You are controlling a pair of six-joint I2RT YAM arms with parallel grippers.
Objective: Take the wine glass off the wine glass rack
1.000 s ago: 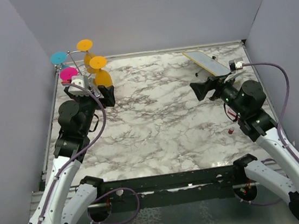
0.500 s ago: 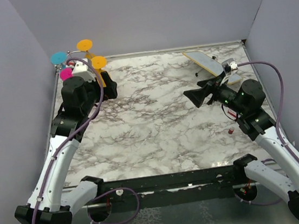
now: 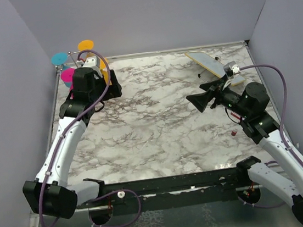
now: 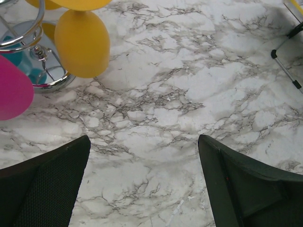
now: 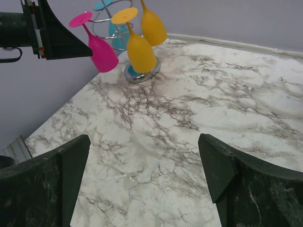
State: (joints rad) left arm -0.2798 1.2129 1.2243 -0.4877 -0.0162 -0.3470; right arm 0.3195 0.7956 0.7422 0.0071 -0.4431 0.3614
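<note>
My left gripper needs to move outward next and turn to close on the near orange glass's round foot (image 3: 104,63) (image 4: 84,4), because that disc is clear of the hoop.
The wine glass rack (image 3: 73,61) stands in the far left corner, its round shiny base (image 4: 53,81) on the marble. Upside-down glasses hang from its hoops: a pink wine glass (image 4: 83,43) nearest me, an orange one (image 4: 13,94), a cyan one (image 5: 112,29) and a second orange one (image 5: 154,26). My left gripper (image 3: 111,89) hovers just right of the rack, open, nothing between its fingers (image 4: 47,179); the orange glass lies up and to the left of them. My right gripper (image 3: 193,101) is open over the table's right half, facing the rack (image 5: 141,73) from afar.
A tilted flat panel on a thin black stand (image 3: 209,63) sits at the far right; its legs (image 4: 286,71) show in the left wrist view. A small red object (image 3: 234,133) lies near the right arm. Grey walls close in the table on three sides.
The left arm has risen and swung its gripper up beside the hanging glasses, now covering part of the near orange one. The right gripper has shifted slightly left. Both stayed open.
</note>
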